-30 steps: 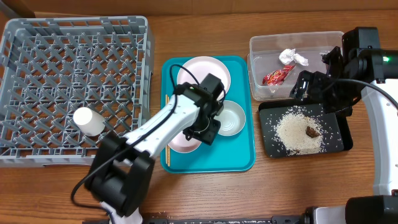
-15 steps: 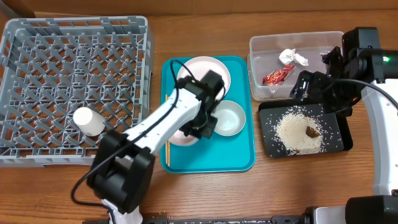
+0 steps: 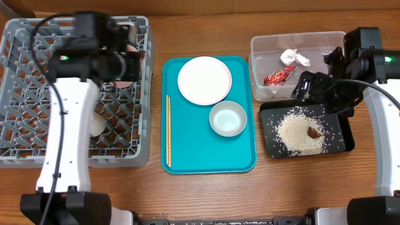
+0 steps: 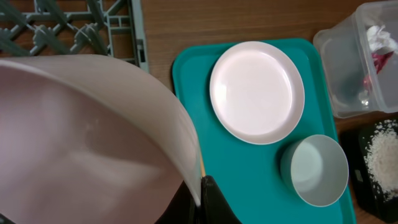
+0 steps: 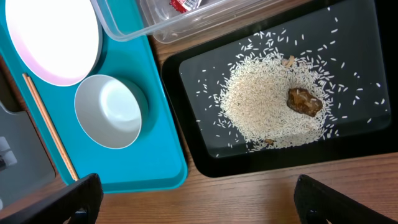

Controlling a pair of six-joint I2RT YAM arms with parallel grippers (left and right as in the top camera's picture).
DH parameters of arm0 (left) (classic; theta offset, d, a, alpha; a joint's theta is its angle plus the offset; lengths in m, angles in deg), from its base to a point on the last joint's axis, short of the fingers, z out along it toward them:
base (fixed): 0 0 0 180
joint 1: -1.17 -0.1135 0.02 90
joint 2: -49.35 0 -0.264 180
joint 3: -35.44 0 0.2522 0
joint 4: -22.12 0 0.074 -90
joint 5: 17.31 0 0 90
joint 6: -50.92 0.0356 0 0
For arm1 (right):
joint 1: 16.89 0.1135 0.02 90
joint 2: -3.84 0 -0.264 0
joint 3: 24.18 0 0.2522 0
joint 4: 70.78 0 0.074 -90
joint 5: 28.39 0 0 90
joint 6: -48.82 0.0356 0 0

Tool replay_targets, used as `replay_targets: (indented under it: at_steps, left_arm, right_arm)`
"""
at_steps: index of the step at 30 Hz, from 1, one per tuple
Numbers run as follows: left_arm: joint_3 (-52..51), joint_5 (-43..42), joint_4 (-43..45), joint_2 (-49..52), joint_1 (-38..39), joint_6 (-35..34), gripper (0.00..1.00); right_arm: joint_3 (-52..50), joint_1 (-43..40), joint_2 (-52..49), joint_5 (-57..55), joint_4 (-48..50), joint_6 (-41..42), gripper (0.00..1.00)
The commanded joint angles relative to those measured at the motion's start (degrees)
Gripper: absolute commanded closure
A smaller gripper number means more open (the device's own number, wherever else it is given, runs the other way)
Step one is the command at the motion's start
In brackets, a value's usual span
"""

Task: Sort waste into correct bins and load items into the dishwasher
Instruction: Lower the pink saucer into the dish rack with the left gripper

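Note:
Next, my left gripper tilts over and lowers the pinkish saucer to the left in the overhead view, onto the rack [image 3: 37, 128] wires standing empty beyond the white cup [image 3: 95, 125].
My left gripper [image 4: 200, 200] is shut on the rim of the pinkish saucer [image 4: 87, 143], which fills the left of the left wrist view. Seen from overhead, that gripper [image 3: 128, 62] hangs over the grey dishwasher rack [image 3: 37, 128], where the white cup [image 3: 95, 125] lies partly behind the arm. The white plate [image 3: 204, 80], grey-green bowl [image 3: 227, 118] and chopsticks [image 3: 168, 128] lie on the teal tray [image 3: 206, 159]. My right gripper [image 5: 205, 202] is open above the black tray [image 5: 205, 155] holding rice [image 5: 261, 106] and a brown lump [image 5: 305, 101].
The clear tub [image 3: 262, 47] at the back right holds the red wrapper [image 3: 277, 75] and the white tissue [image 3: 294, 57]. The rack's tall slotted wall [image 3: 149, 94] stands right beside the teal tray. Bare wooden table [image 3: 206, 194] runs along the front.
My left gripper shut on the saucer on the teal tray, lifted it and swung left to above the rack. The right arm has not moved.

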State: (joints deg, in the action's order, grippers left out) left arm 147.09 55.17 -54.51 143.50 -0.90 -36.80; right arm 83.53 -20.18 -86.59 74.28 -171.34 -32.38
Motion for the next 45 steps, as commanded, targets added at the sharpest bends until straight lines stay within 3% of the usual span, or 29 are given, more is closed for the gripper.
replay_targets:
  at_steps: [1,11,19,29,34,37,41,45]
  left_arm:
    - [0.4,-15.5,1.5,3.4,-7.2,9.3,0.96]
    - [0.4,-40.0,3.7,16.8,-21.0,18.7,0.96]
    - [0.4,-51.8,5.4,24.8,-26.5,19.6,0.96]
    - [0.3,-54.1,2.6,29.1,-31.6,19.6,0.96]
    - [0.4,-53.0,-1.6,29.1,-34.8,19.5,0.88]
    - [0.5,-52.7,-5.6,28.7,-36.3,19.6,0.74]
    - [0.5,-49.9,-9.5,26.5,-37.6,19.6,0.37]
    - [0.5,-47.8,-10.7,21.4,-37.3,19.6,0.13]
  right_arm:
    - [0.6,0.2,0.6,0.2,0.0,0.1,0.0]
    - [0.6,0.2,0.6,0.2,-0.5,0.1,0.0]
    - [0.6,0.2,0.6,0.2,-0.8,0.1,0.0]
    - [0.6,0.2,0.6,0.2,-0.9,0.1,0.0]
    - [0.6,0.2,0.6,0.2,-0.9,0.1,0.0]
    - [0.6,0.2,0.6,0.2,-1.0,0.1,0.0]
    - [0.6,0.2,0.6,0.2,-1.1,0.1,0.0]
    - [0.6,0.2,0.6,0.2,-1.6,0.1,0.0]
